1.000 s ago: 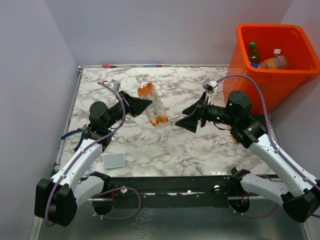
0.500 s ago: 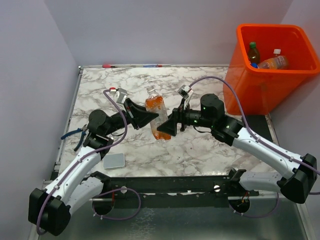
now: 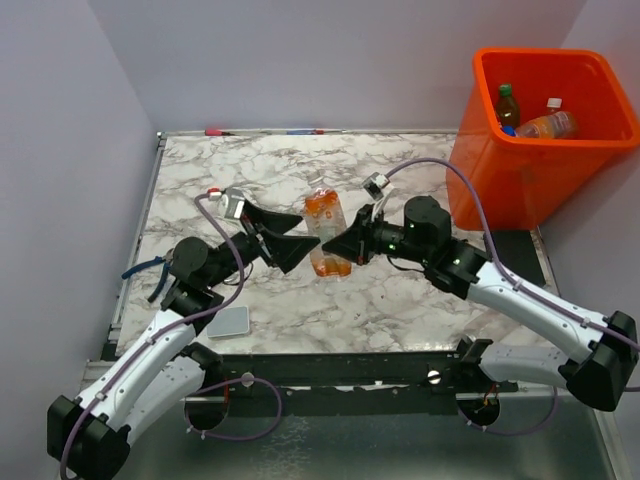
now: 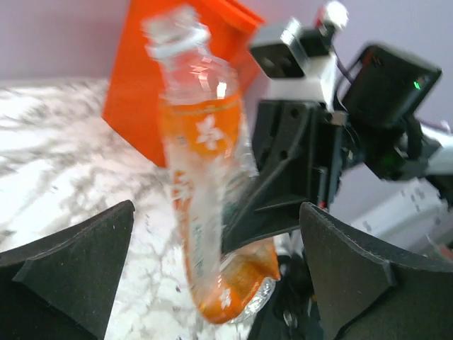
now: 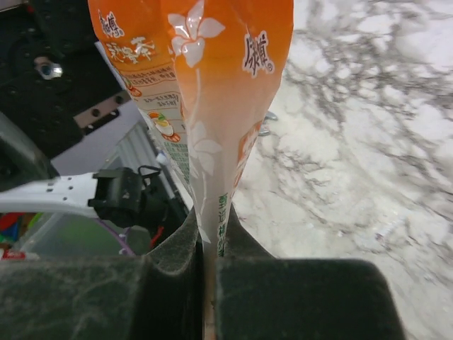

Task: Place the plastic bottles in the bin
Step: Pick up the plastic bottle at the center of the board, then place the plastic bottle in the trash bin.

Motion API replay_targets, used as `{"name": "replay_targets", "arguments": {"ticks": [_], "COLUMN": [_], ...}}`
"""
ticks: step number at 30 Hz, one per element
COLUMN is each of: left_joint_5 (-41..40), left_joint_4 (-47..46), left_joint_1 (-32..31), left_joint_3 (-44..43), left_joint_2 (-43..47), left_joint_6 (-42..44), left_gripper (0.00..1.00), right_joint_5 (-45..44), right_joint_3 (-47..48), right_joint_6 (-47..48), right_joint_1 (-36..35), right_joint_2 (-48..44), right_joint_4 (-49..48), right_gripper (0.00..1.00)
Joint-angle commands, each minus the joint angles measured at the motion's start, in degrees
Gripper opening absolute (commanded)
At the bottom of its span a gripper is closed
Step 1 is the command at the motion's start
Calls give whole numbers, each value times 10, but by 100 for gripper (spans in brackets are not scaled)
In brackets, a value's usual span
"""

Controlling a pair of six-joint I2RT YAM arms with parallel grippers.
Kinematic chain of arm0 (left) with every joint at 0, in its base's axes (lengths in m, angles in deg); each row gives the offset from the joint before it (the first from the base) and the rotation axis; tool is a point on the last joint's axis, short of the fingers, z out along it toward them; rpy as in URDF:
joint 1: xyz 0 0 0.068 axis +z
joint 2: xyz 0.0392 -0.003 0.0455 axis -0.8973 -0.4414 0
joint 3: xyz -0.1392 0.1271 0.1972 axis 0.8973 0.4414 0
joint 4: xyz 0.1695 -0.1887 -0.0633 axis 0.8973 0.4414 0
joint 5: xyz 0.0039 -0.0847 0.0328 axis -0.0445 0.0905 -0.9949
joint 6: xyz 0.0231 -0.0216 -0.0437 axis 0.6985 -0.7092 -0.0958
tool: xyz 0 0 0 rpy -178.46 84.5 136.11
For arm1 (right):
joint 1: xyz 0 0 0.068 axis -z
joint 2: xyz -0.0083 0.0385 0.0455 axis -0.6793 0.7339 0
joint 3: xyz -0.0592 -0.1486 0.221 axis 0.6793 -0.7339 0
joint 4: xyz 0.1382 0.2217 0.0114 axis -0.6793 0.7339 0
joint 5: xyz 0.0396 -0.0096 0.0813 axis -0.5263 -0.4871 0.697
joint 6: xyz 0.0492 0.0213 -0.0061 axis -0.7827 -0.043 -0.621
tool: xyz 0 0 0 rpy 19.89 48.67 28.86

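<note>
My right gripper will move up, outward and to the right in the top view next, to let go over the orange bin's opening (image 3: 562, 92), because bottles are already inside.
A crushed clear bottle with an orange label (image 3: 326, 232) hangs cap-up over the middle of the marble table. My right gripper (image 3: 340, 246) is shut on it, its pads pinching the flattened lower part (image 5: 210, 244) of the bottle (image 5: 205, 78). My left gripper (image 3: 306, 232) stands open just left of it; in its wrist view the bottle (image 4: 202, 205) stands free between the wide-apart fingers (image 4: 78, 265). The orange bin (image 3: 520, 170) stands at the far right, with a dark bottle (image 3: 507, 104) and an orange bottle (image 3: 548, 125) inside.
Blue-handled pliers (image 3: 143, 270) lie by the table's left edge. A flat grey pad (image 3: 228, 321) rests near the front left. A thin pen (image 3: 262, 131) lies along the back edge. Walls close in on the left, back and right.
The right gripper reached in and shut on the bottle's lower end. The left gripper, which had been holding it, opened and let go. The bottle now stands more upright.
</note>
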Motion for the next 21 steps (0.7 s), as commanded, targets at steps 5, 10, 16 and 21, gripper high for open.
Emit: {"name": "replay_targets", "arguments": {"ticks": [5,10,16,21], "left_joint_5": [-274,-328,-422,-526], "left_joint_4": [116,272,329,336], "left_joint_1": [-1,-1,-1,0], "left_joint_3": [46,-12,-22,-7], "left_joint_2": [148,87,47,67], "left_joint_6": [54,154,162,140], "left_gripper": [99,99,99,99], "right_joint_5": [-231,-443,-700,-786], "right_joint_3": [130,266,423,468], "right_joint_6": [100,158,254,398], "right_joint_1": [2,2,3,34], "right_joint_2": [-123,-128,-59,-14], "right_joint_4": [229,332,345,175], "right_gripper": [0,0,0,0]}}
